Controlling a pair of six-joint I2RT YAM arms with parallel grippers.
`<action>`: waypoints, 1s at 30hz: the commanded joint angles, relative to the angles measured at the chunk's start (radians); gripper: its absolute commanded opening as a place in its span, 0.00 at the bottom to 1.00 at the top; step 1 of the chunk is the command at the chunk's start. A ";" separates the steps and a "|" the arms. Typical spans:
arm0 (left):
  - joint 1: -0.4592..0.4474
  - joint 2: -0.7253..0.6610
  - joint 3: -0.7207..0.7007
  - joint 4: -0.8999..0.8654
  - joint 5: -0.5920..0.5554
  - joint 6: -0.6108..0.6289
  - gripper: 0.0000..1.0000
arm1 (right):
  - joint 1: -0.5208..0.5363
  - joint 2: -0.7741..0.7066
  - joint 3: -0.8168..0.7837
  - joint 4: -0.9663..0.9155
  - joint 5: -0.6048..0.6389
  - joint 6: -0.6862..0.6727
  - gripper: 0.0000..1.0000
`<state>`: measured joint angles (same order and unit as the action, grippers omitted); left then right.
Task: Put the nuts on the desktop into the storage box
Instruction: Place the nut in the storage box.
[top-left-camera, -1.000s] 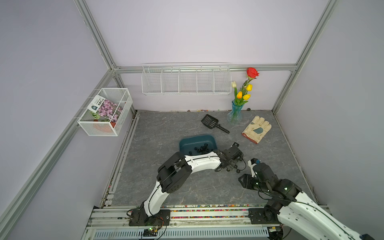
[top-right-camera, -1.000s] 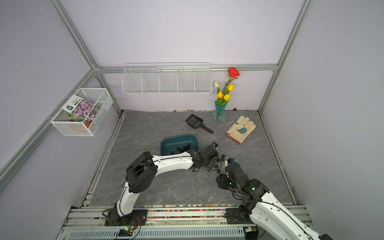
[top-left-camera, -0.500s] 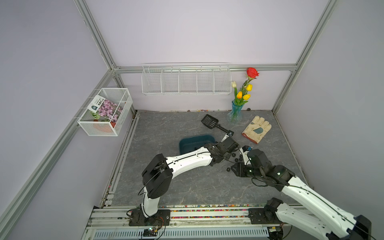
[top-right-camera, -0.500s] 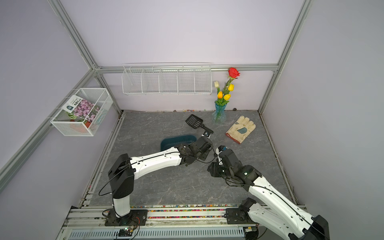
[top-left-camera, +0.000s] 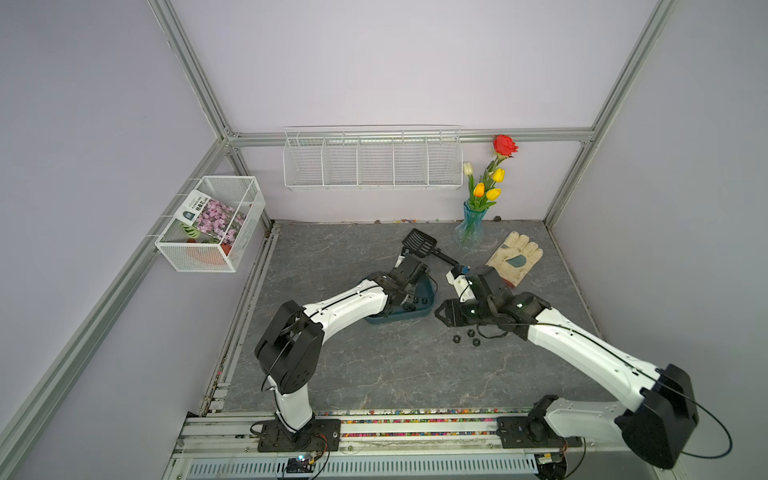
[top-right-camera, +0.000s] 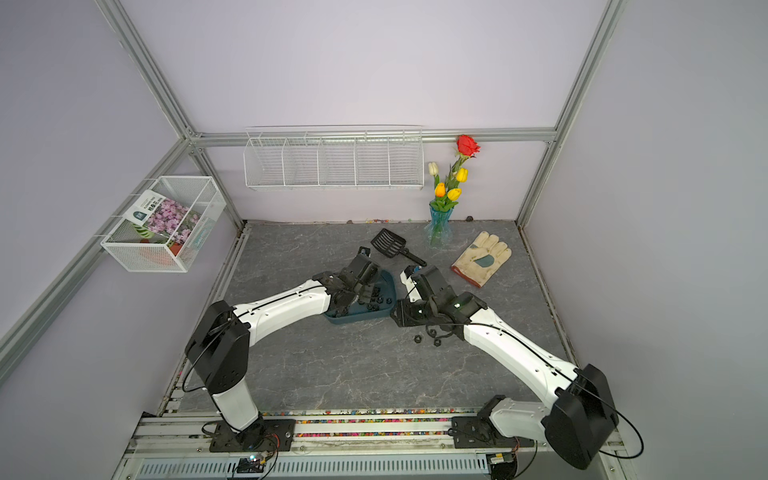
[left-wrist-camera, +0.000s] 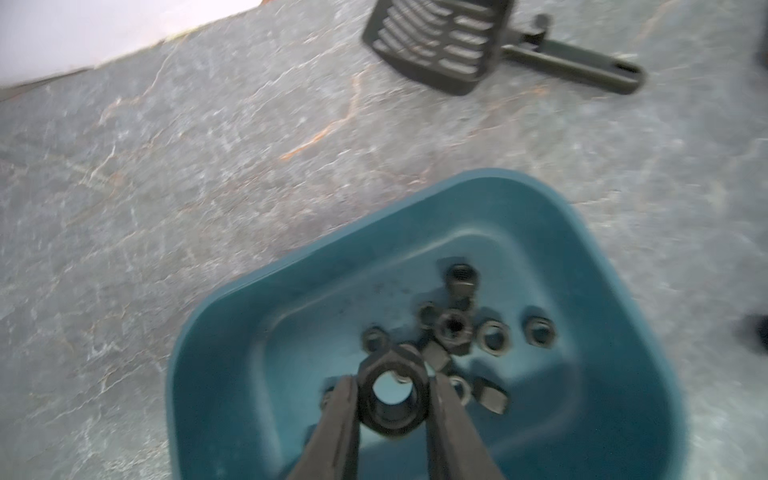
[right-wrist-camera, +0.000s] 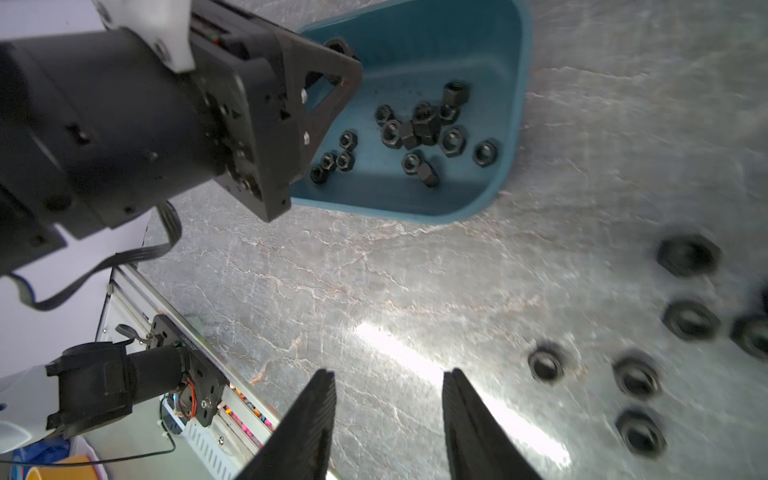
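The bare bottom of the box beside the heaped nuts is below the robot's left gripper, so the left gripper will next lower there and release the black nut clear of the heaped nuts.
The teal storage box (top-left-camera: 419, 318) (top-right-camera: 357, 320) sits mid-desktop (top-left-camera: 374, 374) with several black nuts (left-wrist-camera: 455, 326) (right-wrist-camera: 424, 124) inside. My left gripper (left-wrist-camera: 392, 382) (top-left-camera: 405, 301) hangs over the box, shut on one black nut (left-wrist-camera: 390, 415) between its fingers. My right gripper (right-wrist-camera: 390, 376) (top-left-camera: 442, 313) stands open and empty just right of the box, above bare stone. Three loose nuts (top-left-camera: 471, 333) (top-right-camera: 431, 332) show beside it in both top views. The right wrist view shows several such nuts (right-wrist-camera: 546, 365) on the stone.
A black slotted scoop (top-left-camera: 419, 243) (left-wrist-camera: 436, 45) lies behind the box. A pale glove (top-left-camera: 515, 257) and a blue vase of flowers (top-left-camera: 469, 228) are at the back right. White wire baskets (top-left-camera: 372, 160) (top-left-camera: 212, 224) hang on the walls.
My left gripper swung leftward from beside the box to over it, carrying the nut. My right arm reached forward and left, ending close to the box's right side.
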<state>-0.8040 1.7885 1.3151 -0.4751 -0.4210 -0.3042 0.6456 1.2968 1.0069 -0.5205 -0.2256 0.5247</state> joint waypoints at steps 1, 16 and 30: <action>0.038 -0.016 -0.035 0.053 0.045 -0.014 0.00 | -0.005 0.071 0.050 0.041 -0.060 -0.042 0.47; 0.096 0.120 -0.067 0.116 0.108 -0.031 0.00 | -0.005 0.336 0.197 0.083 -0.140 -0.073 0.47; 0.118 0.193 -0.060 0.129 0.136 -0.039 0.00 | -0.006 0.377 0.200 0.091 -0.147 -0.073 0.47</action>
<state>-0.6926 1.9450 1.2419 -0.3523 -0.3065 -0.3302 0.6445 1.6642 1.1938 -0.4427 -0.3614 0.4694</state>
